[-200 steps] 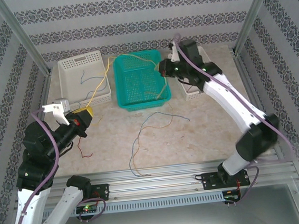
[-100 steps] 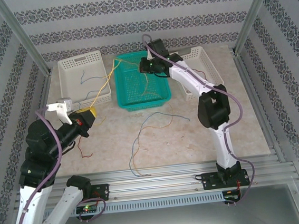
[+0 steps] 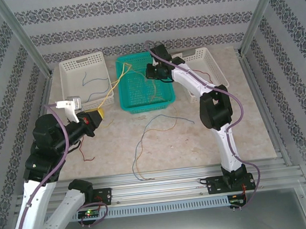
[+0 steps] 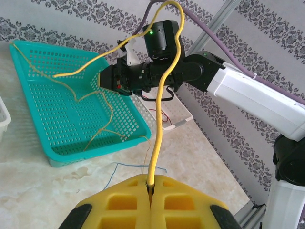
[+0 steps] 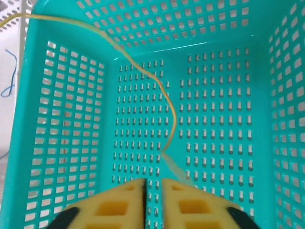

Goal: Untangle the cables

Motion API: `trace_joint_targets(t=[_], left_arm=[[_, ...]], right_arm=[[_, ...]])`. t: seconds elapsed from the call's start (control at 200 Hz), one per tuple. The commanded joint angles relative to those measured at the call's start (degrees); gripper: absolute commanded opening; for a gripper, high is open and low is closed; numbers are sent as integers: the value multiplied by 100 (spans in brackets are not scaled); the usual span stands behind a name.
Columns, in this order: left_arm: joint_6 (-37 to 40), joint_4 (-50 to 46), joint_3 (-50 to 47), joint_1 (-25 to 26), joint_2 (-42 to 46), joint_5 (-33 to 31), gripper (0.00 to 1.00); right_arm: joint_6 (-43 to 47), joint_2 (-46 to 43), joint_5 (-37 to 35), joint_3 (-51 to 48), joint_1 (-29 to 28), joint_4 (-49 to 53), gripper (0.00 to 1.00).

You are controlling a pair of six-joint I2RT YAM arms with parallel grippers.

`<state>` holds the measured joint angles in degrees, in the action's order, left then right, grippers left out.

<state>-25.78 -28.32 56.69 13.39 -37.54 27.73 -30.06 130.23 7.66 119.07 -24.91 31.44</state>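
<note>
The teal basket is below and outward of my left gripper, so the gripper should move outward and down into it to release the thick yellow cable (image 3: pixel 113 81) already draped there.
My left gripper (image 3: pixel 98 115) (image 4: pixel 151 183) is shut on the thick yellow cable (image 4: pixel 161 95), held above the table left of the teal basket (image 3: pixel 147 107). That cable (image 3: pixel 113 81) runs up from the jaws and arches over the basket's left rim, its free end in the air. My right gripper (image 3: pixel 150 71) (image 5: pixel 153 184) hovers over the teal basket (image 5: pixel 62 119). Its jaws stand a narrow gap apart with nothing between them. The thin orange strand (image 5: pixel 169 114) ends just beside the right finger. A blue-grey cable (image 3: pixel 158 119) lies loose on the table, and a red one (image 3: pixel 84 151) lies by my left arm.
A white basket (image 3: pixel 83 60) at the back left holds a blue wire (image 3: pixel 87 77). Another white basket (image 3: pixel 216 68) stands to the right of the teal one, with a red wire (image 4: pixel 164 116) in it. Metal frame posts and patterned walls close in the sides.
My right arm swung left from the right white basket to over the teal basket. The left gripper moved slightly right with the yellow cable, which now arches in the air above the basket.
</note>
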Motion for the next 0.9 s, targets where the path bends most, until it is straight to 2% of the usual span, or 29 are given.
trace_joint_targets(t=[0.0, 0.065, 0.18, 0.295, 0.395, 0.57, 0.789, 0.899], left_arm=[[-33, 257, -52, -12, -37, 158, 0], [-34, 256, -45, 21, -68, 141, 0], [-7, 224, -24, 84, -175, 113, 0], [-12, 392, -38, 197, -410, 95, 0], [-58, 705, -48, 347, -949, 140, 0], [90, 1141, 229, 699, -2259, -164, 0], [-56, 1066, 1112, 789, -3858, -474, 0], [-45, 900, 1784, 933, -4472, -868, 0]], right_arm=[[-60, 55, -256, -229, 47, 34, 15], [-82, 142, -265, -208, 56, 59, 19], [-56, 72, -90, -279, 65, -7, 22], [9, -720, -44, -1018, 50, -764, 33], [76, -1545, -223, -1528, 65, -1008, 45], [207, -3018, -495, -2801, 65, -1374, 49], [321, -4762, -743, -4485, -3, -1674, 52], [257, -5489, -775, -5188, -79, -1781, 53]])
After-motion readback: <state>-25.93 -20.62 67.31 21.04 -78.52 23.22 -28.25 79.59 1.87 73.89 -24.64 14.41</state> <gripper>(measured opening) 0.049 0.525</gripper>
